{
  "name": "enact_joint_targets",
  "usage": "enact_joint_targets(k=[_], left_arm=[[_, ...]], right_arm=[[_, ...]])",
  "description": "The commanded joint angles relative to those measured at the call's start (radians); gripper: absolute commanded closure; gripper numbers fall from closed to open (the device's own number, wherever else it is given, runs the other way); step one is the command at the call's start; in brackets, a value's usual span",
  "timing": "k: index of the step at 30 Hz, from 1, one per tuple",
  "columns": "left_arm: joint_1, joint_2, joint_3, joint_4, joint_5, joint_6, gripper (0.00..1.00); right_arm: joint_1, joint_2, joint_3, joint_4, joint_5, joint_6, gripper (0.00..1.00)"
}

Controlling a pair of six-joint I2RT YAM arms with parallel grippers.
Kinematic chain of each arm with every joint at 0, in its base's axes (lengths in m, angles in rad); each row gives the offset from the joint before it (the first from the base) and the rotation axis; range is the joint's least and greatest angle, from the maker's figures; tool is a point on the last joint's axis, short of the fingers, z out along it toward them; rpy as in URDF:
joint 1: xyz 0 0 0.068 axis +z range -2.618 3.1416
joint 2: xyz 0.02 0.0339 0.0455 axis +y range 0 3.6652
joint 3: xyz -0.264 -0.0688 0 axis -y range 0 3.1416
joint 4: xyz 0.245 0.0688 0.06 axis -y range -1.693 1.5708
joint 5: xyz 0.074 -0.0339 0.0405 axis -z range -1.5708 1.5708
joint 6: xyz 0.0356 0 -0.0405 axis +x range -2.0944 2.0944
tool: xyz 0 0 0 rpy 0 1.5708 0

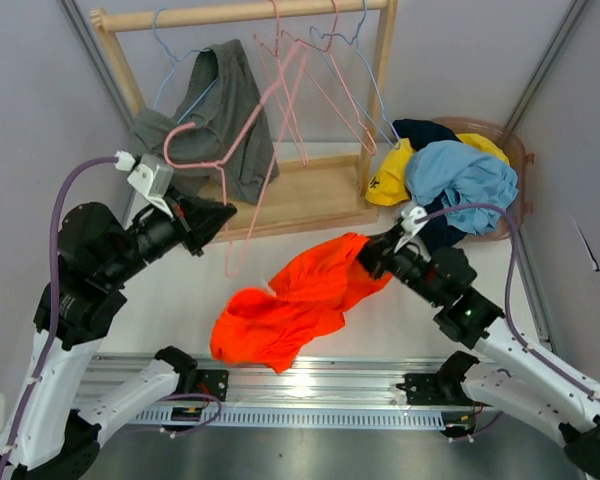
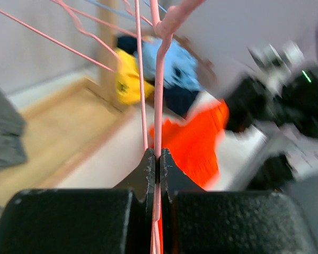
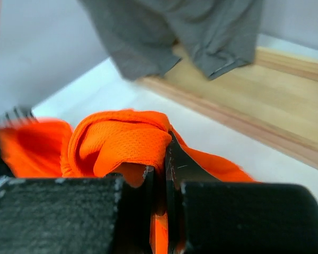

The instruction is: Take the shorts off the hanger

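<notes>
The right gripper will go up and outward over the brown basket next, because the orange shorts (image 1: 290, 305) are off the pink hanger and other shorts lie in that spot.
The bright orange shorts (image 1: 290, 305) (image 3: 122, 140) sag in a heap onto the table between the arms. My right gripper (image 1: 365, 255) (image 3: 160, 159) is shut on their upper right end. My left gripper (image 1: 223, 215) (image 2: 158, 156) is shut on the wire of a pink hanger (image 2: 159, 79) (image 1: 179, 128), which is off the rail and tilted in front of the rack. The orange cloth hangs apart from that hanger. Grey shorts (image 1: 220, 100) (image 3: 169, 32) hang on a blue hanger at the rail's left end. Yellow (image 1: 385, 180), light blue (image 1: 460, 175) and dark navy (image 1: 425, 130) shorts lie piled at the right.
The wooden rack (image 1: 240, 14) stands at the back, with its base board (image 1: 310, 190) on the table. Several empty pink and blue hangers (image 1: 310, 60) dangle from the rail. The piled shorts sit in a brown basket (image 1: 517, 150). Grey walls close in on both sides.
</notes>
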Motion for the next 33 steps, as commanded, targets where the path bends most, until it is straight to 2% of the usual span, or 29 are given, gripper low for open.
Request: enact_joint_targets(k=[1, 4, 7, 8, 10, 13, 14, 17, 18, 20, 21, 22, 26, 29, 30, 33], left_arm=[[-0.002, 0.042, 0.002, 0.212, -0.28, -0.03, 1.0], [-0.001, 0.076, 0.014, 0.254, -0.409, -0.001, 1.0], [-0.001, 0.169, 0.152, 0.127, -0.459, 0.039, 1.0], [-0.001, 0.186, 0.175, 0.048, -0.474, 0.047, 1.0], [-0.001, 0.196, 0.156, -0.002, -0.523, 0.056, 1.0], [-0.001, 0.129, 0.045, -0.019, -0.543, 0.047, 1.0], [-0.001, 0.11, 0.025, -0.019, -0.543, 0.042, 1.0], [-0.001, 0.049, -0.045, -0.03, -0.539, 0.025, 1.0], [-0.001, 0.039, -0.051, -0.042, -0.536, 0.024, 1.0], [-0.001, 0.015, -0.079, -0.048, -0.529, 0.019, 1.0], [-0.001, 0.007, -0.085, -0.05, -0.525, 0.011, 1.0], [-0.001, 0.002, -0.111, -0.047, -0.519, 0.008, 1.0], [-0.001, -0.008, -0.142, -0.03, -0.514, -0.001, 1.0], [-0.001, -0.002, -0.153, -0.017, -0.514, -0.001, 1.0], [-0.001, 0.01, -0.15, -0.016, -0.516, -0.001, 1.0], [-0.001, 0.045, -0.144, 0.001, -0.516, 0.001, 1.0]], right_arm=[[0.203, -0.018, 0.004, -0.019, 0.287, -0.168, 1.0], [0.2, -0.048, -0.001, -0.032, 0.339, -0.167, 1.0], [0.179, -0.099, 0.025, -0.045, 0.418, -0.197, 1.0], [0.159, -0.107, 0.06, -0.046, 0.447, -0.203, 1.0], [0.121, -0.108, 0.114, -0.039, 0.528, -0.277, 1.0], [-0.005, -0.04, 0.269, -0.029, 0.606, -0.302, 1.0], [-0.11, -0.016, 0.362, -0.028, 0.603, -0.288, 1.0], [-0.302, 0.086, 0.482, 0.007, 0.478, -0.202, 1.0], [-0.43, 0.125, 0.569, 0.018, 0.443, -0.161, 1.0], [-0.558, 0.256, 0.684, 0.018, 0.328, -0.095, 1.0], [-0.677, 0.304, 0.804, 0.018, 0.289, -0.02, 1.0], [-0.723, 0.352, 0.858, 0.039, 0.259, 0.014, 1.0], [-0.82, 0.63, 1.062, 0.087, 0.2, 0.059, 1.0], [-0.846, 0.769, 1.128, 0.152, 0.192, 0.05, 1.0], [-0.852, 0.85, 1.139, 0.147, 0.179, 0.057, 1.0], [-0.861, 0.932, 1.129, 0.064, 0.088, 0.097, 1.0]])
